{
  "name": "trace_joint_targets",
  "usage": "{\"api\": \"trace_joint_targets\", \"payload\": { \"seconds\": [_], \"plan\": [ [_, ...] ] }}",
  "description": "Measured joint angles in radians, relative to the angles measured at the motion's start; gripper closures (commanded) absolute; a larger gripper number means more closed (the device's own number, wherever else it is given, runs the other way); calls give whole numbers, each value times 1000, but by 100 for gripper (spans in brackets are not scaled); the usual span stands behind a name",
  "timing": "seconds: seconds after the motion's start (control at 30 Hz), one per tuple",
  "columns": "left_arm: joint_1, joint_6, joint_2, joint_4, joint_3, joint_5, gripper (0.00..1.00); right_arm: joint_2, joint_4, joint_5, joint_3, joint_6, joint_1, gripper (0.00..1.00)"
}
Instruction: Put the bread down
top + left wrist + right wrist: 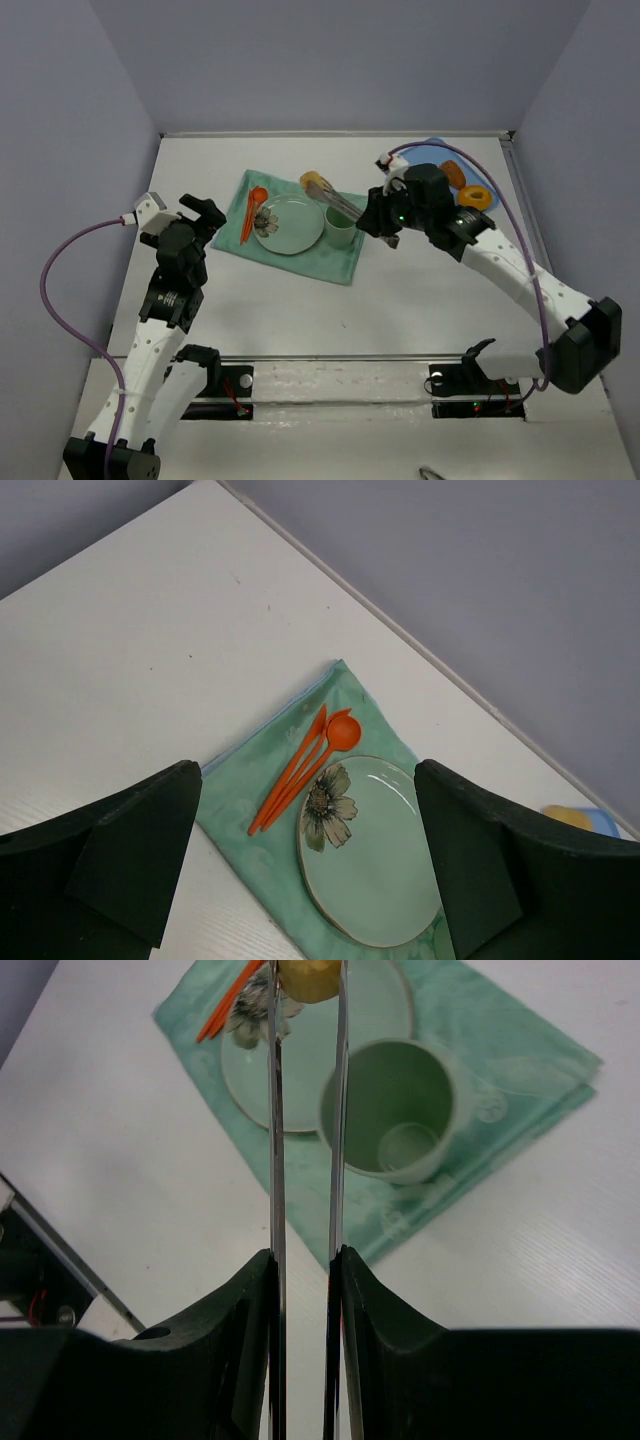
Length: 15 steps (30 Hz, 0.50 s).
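My right gripper sinks and shifts to the left in the top view next, bringing the bread, which now still hangs beyond the plate's rim, over the plate's middle. Then it will release the bread there.
The bread is a small round golden-yellow bun pinched between the tips of metal tongs. My right gripper is shut on the tongs' handles and holds them out toward the green plate. In the right wrist view the bread sits at the top between the two tong arms, the plate showing behind it, with the gripper clamped on the tongs. My left gripper is open and empty, left of the green cloth; it looks down on the plate.
The plate rests on a green cloth with a green cup beside it and orange cutlery on its left. An orange ring doughnut and another orange piece lie on a blue plate at back right.
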<state>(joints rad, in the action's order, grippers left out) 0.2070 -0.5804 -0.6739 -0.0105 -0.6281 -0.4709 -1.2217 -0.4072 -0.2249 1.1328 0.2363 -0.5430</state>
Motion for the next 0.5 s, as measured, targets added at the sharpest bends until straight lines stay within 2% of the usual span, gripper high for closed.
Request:
{"api": "trace_joint_targets", "payload": {
  "seconds": [0.17,0.23,0.4,0.5],
  "plan": [
    [0,0,0,1,0,0,1,-285,-18,6,201,-83,-161,82],
    [0,0,0,0,0,0,1,-361,-35,18,268,-112,-200,79],
    [0,0,0,0,0,0,1,-488,-105,82,386,-153,-252,73],
    [0,0,0,0,0,0,1,-527,-154,117,416,-161,-257,63]
  ]
}}
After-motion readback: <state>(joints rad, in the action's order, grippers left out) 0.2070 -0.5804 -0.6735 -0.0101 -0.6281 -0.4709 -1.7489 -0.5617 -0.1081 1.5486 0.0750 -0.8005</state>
